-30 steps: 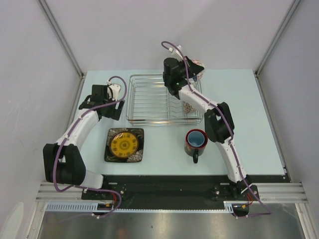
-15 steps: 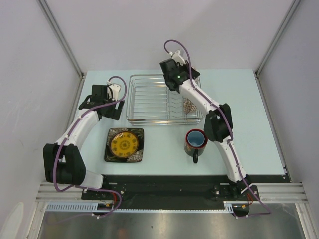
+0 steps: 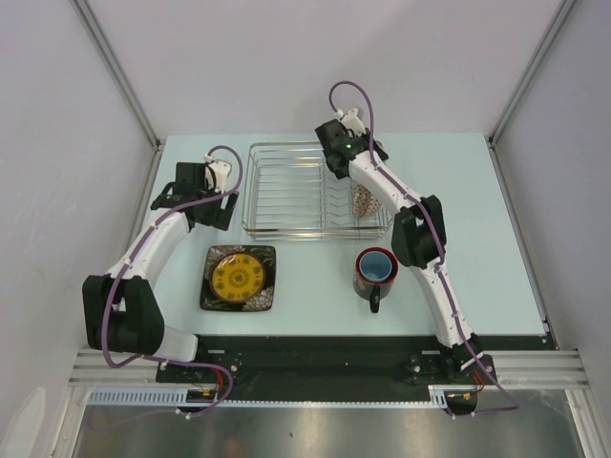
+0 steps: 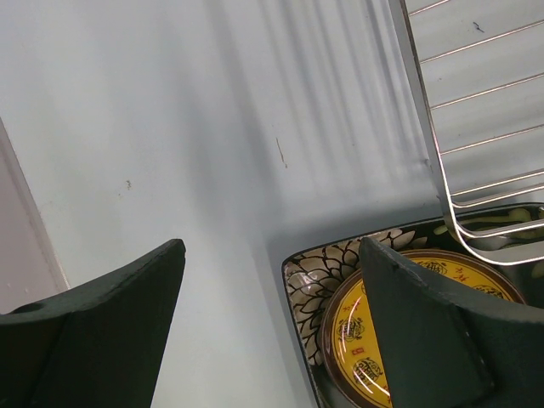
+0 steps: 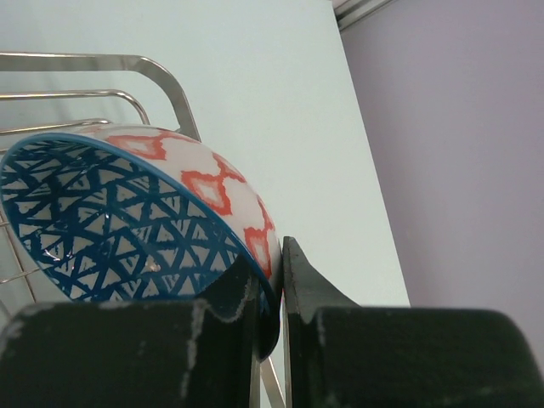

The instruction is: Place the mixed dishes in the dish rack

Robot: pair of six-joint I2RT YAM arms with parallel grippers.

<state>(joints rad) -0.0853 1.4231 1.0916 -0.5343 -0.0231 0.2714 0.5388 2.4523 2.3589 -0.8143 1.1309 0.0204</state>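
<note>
The blue patterned bowl hangs above the wires, so the robot's right gripper next needs to move down and slightly back into the rack's far corner beyond the brown-speckled bowl.
The silver wire dish rack stands at the back middle of the table. A brown-speckled bowl stands on edge in its right end. My right gripper is shut on the rim of the blue patterned bowl, held tilted over the rack's far right corner; in the top view my wrist hides it. The round yellow plate lies on the square black floral plate, in front of the rack's left end. My left gripper hangs open above the table beside that plate's corner.
The dark red-rimmed mug stands upright in front of the rack's right end, handle toward the near edge, close to my right forearm. The rack's wire edge runs just right of my left gripper. Grey walls enclose the table on three sides.
My right wrist has moved down over the rack's far right corner, carrying the blue bowl, which has gone under the wrist in the top view. The left arm has not moved.
</note>
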